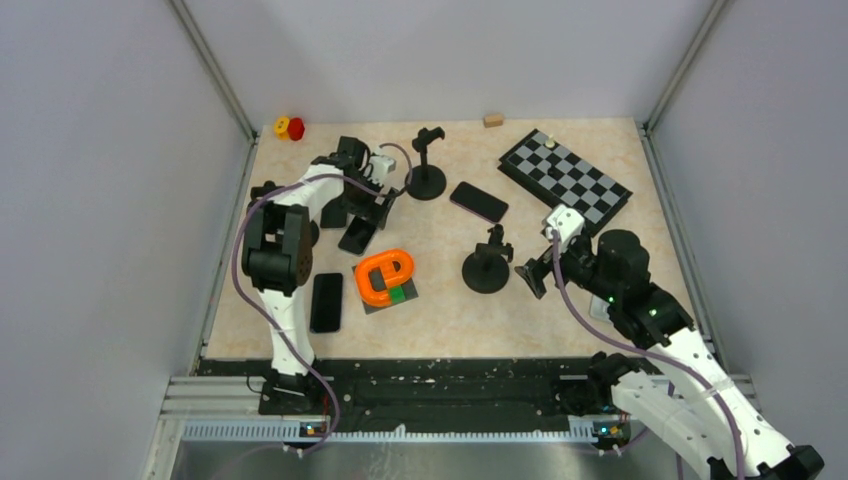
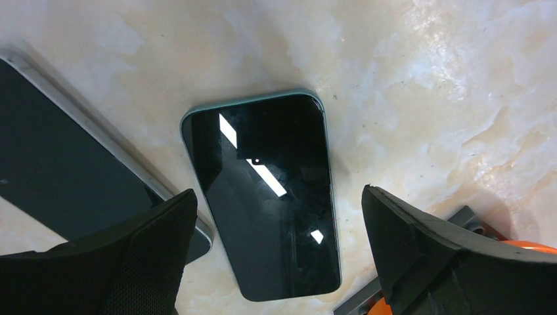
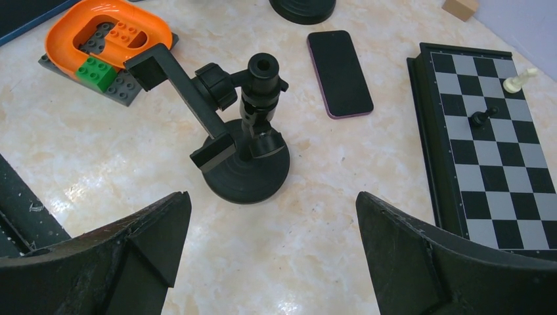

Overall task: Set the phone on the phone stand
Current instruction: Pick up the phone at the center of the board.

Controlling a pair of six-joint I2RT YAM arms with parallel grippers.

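Note:
Next, my open left gripper lowers and closes across the black phone's long edges, since the phone lies flat below it, between its two fingers.
A black phone with a pale green rim (image 2: pixel 263 197) lies flat on the table, screen up. My left gripper (image 2: pixel 279 256) hovers over its near end, open and empty, a finger on each side. In the top view this phone (image 1: pixel 357 235) lies just below the left gripper (image 1: pixel 368 208). A black phone stand (image 3: pixel 246 144) with a clamp arm stands ahead of my right gripper (image 3: pixel 272 243), which is open and empty. In the top view that stand (image 1: pixel 487 262) is left of the right gripper (image 1: pixel 533 272). A second stand (image 1: pixel 427 165) is farther back.
Another phone (image 2: pixel 66 177) lies left of the green-rimmed one. A phone (image 1: pixel 327 301) lies near the left arm, another (image 1: pixel 478 201) mid-table (image 3: pixel 339 73). An orange ring on Lego bricks (image 1: pixel 385 277), a chessboard (image 1: pixel 565 180) with pieces and small toys (image 1: pixel 290 127) are also there.

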